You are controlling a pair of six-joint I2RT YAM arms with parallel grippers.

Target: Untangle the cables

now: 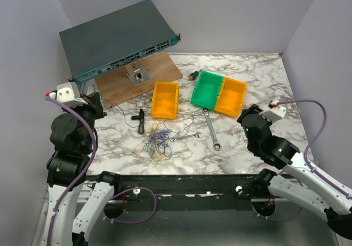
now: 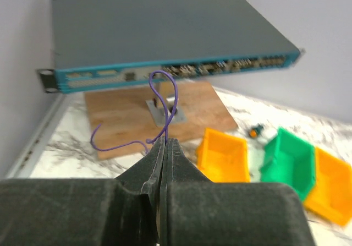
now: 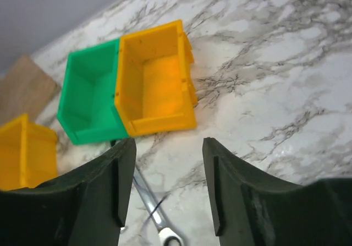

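Observation:
My right gripper will next move past the wrenches and over the tangle onto the purple wire, because my left gripper holds only one part of it.
The cables (image 1: 157, 141) lie as a loose tangle of blue, yellow and orange strands on the marble table, near its front edge. My left gripper (image 2: 165, 142) is raised at the left (image 1: 98, 106). It is shut on one thin purple wire (image 2: 164, 94), which loops up from the fingertips and trails to the left. My right gripper (image 3: 169, 147) stands open over the table at the right (image 1: 250, 120), with nothing between its fingers. Below it, a dark strand (image 3: 153, 212) crosses a wrench (image 3: 155, 217).
Two silver wrenches (image 1: 211, 128) (image 1: 186, 137) lie right of the tangle. Behind them stand an orange bin (image 1: 165, 99), a green bin (image 1: 207, 88) and another orange bin (image 1: 231, 96). A network switch (image 1: 118, 37) stands propped on a wooden board (image 1: 146, 83). A black T-shaped part (image 1: 140, 120) lies left of the tangle.

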